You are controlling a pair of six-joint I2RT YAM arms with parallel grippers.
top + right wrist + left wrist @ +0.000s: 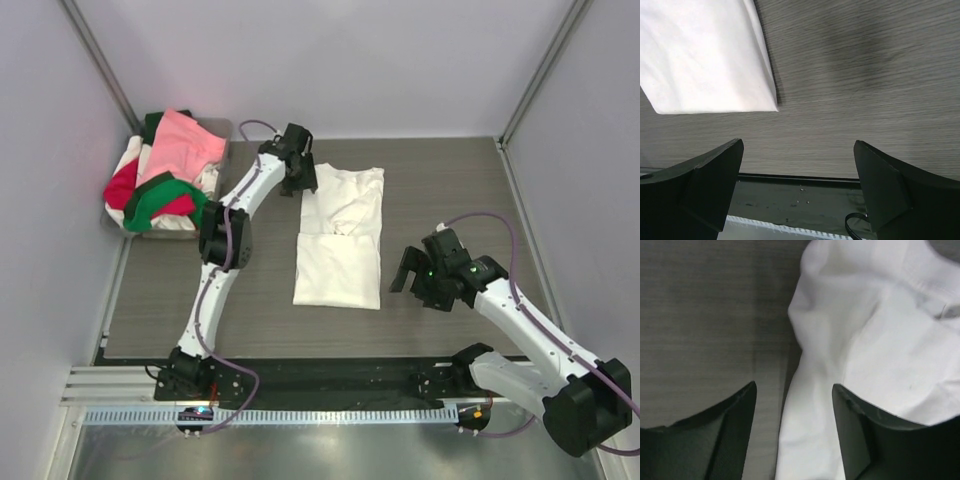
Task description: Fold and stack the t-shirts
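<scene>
My right gripper is over bare table. It needs to move down and to its left in the top view next, onto the shirt's nearest corner [377,305] [773,107].
A white t-shirt [339,237] lies partly folded in the middle of the table, its near half doubled over. My left gripper [299,173] is at the shirt's far left corner. In the left wrist view it [794,390] is open, and a fold of the white shirt [880,330] runs between its fingers [735,415]. My right gripper [409,272] is open and empty, just right of the shirt's near right corner. In the right wrist view it [799,145] is over bare table, with the shirt's corner [705,55] at the upper left.
A pile of pink, red, green and white t-shirts [170,170] fills a shallow grey tray [222,128] at the far left corner. White walls enclose the table. A black rail [330,375] runs along the table's near edge.
</scene>
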